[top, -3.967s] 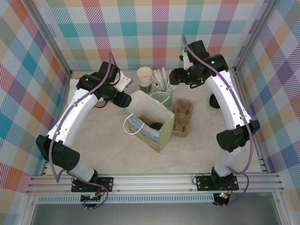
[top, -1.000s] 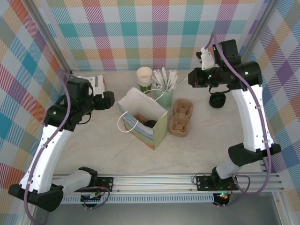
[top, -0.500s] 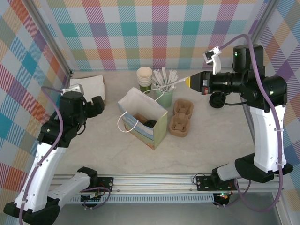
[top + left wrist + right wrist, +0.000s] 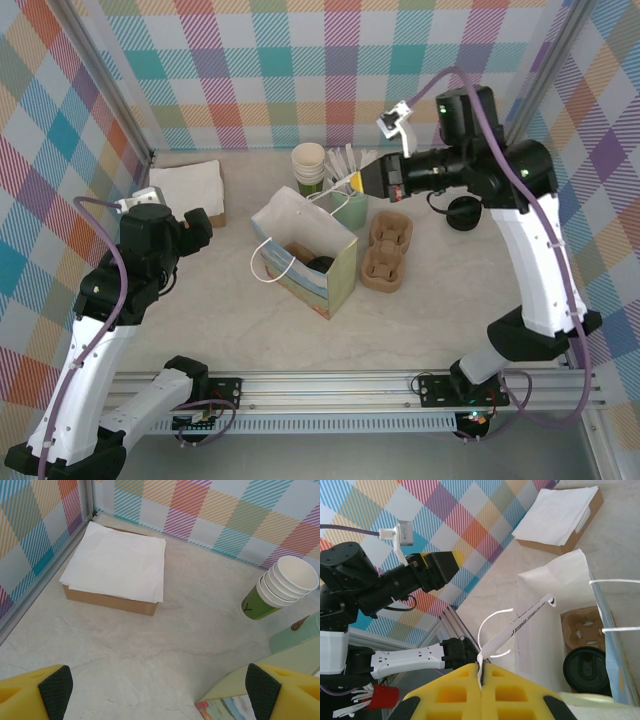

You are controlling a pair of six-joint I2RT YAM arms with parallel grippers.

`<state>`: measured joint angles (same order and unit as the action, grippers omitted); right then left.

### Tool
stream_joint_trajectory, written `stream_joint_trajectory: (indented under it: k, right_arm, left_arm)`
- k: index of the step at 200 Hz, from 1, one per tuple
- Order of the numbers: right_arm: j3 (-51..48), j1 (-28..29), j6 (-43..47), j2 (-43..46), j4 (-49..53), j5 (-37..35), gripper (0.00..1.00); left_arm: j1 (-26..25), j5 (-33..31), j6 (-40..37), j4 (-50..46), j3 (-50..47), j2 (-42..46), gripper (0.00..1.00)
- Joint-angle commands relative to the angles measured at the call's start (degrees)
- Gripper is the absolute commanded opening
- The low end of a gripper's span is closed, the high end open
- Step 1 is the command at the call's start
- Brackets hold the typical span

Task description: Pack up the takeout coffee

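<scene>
The robot's right gripper needs to move over the paper bag's opening next and go down to release the stirrer beside the coffee (image 4: 322, 265), since the bag stands below that gripper.
The takeout coffee (image 4: 587, 670), showing its round black lid, stands inside the open paper bag (image 4: 545, 625) in a brown cup carrier (image 4: 582, 625). From the top view the coffee (image 4: 322, 265) is a dark disc in the bag (image 4: 338, 285). My right gripper (image 4: 481, 672) is shut on a white paper-wrapped stirrer (image 4: 525, 620) that sticks out over the bag's mouth. Seen from the top, the right gripper (image 4: 352, 183) hovers above the mint cup of stirrers. My left gripper (image 4: 159, 687) is open with nothing in it, left of the bag (image 4: 235, 700). In the top view the left gripper (image 4: 195, 232) is above the table's left side.
A stack of lidless green cups (image 4: 308, 165) and a mint cup of stirrers (image 4: 350, 208) stand behind the bag. Brown carriers (image 4: 385, 250) lie to its right and black lids (image 4: 462, 215) farther right. A box of white napkins (image 4: 190, 185) sits at the back left.
My right arm has taken the stirrer from the mint cup and risen with it. The left arm has pulled back towards the near left.
</scene>
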<state>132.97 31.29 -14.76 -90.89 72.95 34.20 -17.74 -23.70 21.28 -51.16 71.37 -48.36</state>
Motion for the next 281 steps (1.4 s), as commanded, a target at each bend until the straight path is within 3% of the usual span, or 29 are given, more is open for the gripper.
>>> stream_joint_trajectory:
  k: [1, 55, 143, 281]
  right_arm:
    - [2.91, 2.24, 1.46, -2.82, 0.84, -2.29, 0.01]
    - [8.10, 7.59, 3.82, -12.39, 4.83, -8.62, 0.02]
    - [12.08, 12.97, 5.84, -26.29, 6.76, -11.39, 0.03]
    - [12.25, 14.33, 6.89, -32.94, 7.39, -13.54, 0.08]
  left_arm:
    - [0.60, -1.53, 0.42, -1.31, -0.89, 0.74, 0.92]
    - [0.60, -1.65, 0.25, -1.40, -1.68, 1.55, 0.92]
    - [0.58, -2.39, -0.44, -1.40, -2.21, 1.60, 0.92]
    - [0.60, -2.44, -0.45, -0.79, -3.37, 1.71, 0.93]
